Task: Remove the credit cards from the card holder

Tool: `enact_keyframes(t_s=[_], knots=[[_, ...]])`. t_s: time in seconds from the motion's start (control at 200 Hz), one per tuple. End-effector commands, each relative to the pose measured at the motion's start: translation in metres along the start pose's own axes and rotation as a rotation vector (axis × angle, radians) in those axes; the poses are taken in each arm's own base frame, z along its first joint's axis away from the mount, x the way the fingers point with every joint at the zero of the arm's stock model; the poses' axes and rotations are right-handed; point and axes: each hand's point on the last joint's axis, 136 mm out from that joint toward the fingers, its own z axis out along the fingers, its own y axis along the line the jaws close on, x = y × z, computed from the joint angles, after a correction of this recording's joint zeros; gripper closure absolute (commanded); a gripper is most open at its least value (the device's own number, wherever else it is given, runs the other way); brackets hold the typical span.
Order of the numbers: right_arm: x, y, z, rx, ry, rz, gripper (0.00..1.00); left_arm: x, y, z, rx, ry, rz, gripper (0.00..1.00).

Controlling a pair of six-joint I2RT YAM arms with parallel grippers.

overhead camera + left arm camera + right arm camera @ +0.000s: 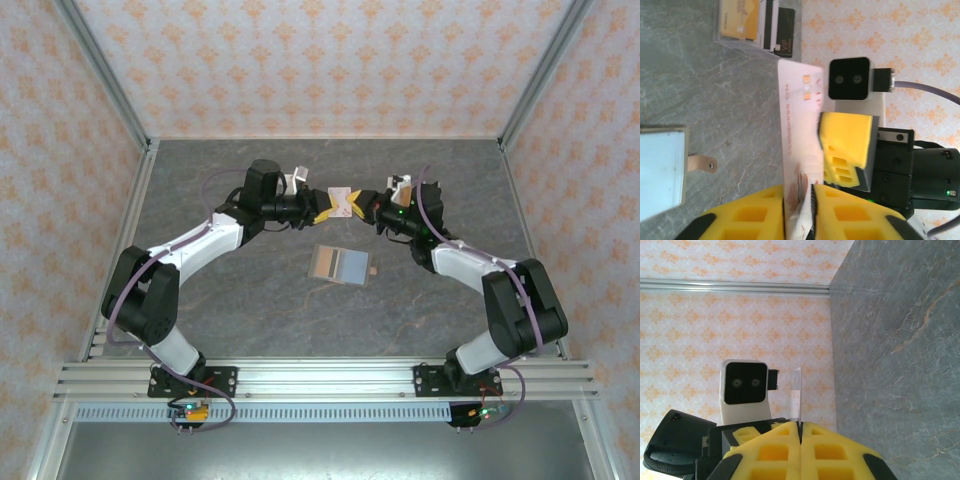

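White cards stand between the yellow and dark ones, so my right gripper will next move over the middle slot of the clear box, turn downward, go down and release.
The card holder (340, 264) lies open and flat on the table, tan and grey-blue panels up, its small tab (372, 270) at the right; it also shows at the left wrist view's left edge (662, 172). Above it, both grippers meet on one white-and-pink credit card (343, 202). My right gripper (800, 427) is shut on the card's thin edge (796, 392). My left gripper (799, 200) has its jaws slightly apart around the other end of the card (797, 115), whose face fills the narrow gap. The right gripper's yellow finger (847, 145) sits just beside the card.
Other cards, a yellow card (740, 20) and dark cards (780, 30), stand in a clear box on the table beyond the held card. Patterned walls and metal frame posts (110, 90) close in the grey stone-look table (250, 320).
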Motion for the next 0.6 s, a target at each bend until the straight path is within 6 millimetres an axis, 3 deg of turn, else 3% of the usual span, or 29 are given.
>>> enact_keyframes(t_s=[0.0,0.095,0.235,0.375,0.596], knots=[[-0.006,0.015,-0.004,0.019,-0.028,-0.097,1.0,-0.004,0.014,0.0,-0.05,-0.006,0.003,0.69],[-0.014,0.008,-0.012,0.109,-0.072,-0.161,1.0,-0.01,0.03,-0.009,-0.106,-0.034,-0.011,0.52],[-0.033,-0.021,-0.035,0.438,-0.13,-0.319,1.0,-0.014,0.064,-0.027,-0.273,-0.069,-0.004,0.25],[-0.07,-0.042,-0.072,0.738,-0.209,-0.461,1.0,-0.016,0.096,-0.048,-0.44,-0.083,0.02,0.15],[-0.133,-0.06,-0.11,0.916,-0.262,-0.466,1.0,-0.02,0.12,-0.07,-0.565,-0.105,0.059,0.03]])
